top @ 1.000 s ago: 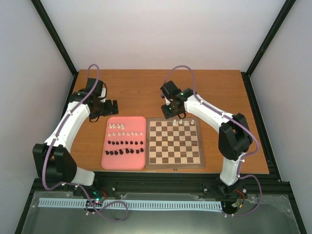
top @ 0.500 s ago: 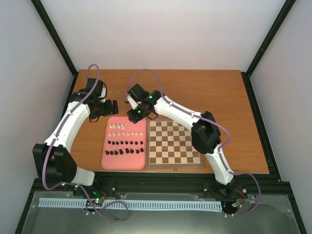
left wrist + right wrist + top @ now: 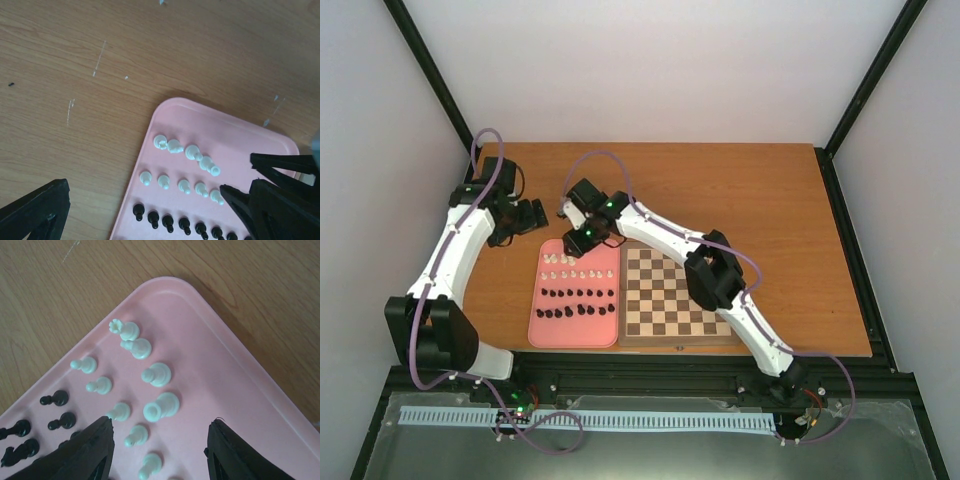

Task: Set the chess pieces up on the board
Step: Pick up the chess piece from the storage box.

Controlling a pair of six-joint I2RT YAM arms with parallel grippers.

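The right gripper lowers around the piece's head [image 3: 572, 261] [image 3: 153, 412] next, then closes, as the end white piece of the tray's far row stands below my open fingers.
The board [image 3: 665, 318] lies right of the pink tray [image 3: 542, 300]; my right arm hides its far part. On the tray stand two rows of white chess pieces [image 3: 570, 271] and two of black ones [image 3: 578, 295]. My right gripper [image 3: 578, 240] hangs open over the tray's far end. In the right wrist view it [image 3: 157, 427] straddles a white piece [image 3: 161, 407], with white pawns [image 3: 119, 411] by the left finger. My left gripper [image 3: 525, 215] is open and empty over bare table, left of the tray's far corner. In its view it [image 3: 144, 200] looks down on white pieces [image 3: 186, 151] and black pawns [image 3: 169, 221].
The wooden table [image 3: 760, 190] spreads behind and right of the board. The tray's rounded rim [image 3: 220, 335] runs close behind the right gripper. Black frame posts [image 3: 435, 80] stand at the back corners.
My right arm has swung left, from the board's far row to the far end of the pink tray. My left gripper has drawn back a little to the left.
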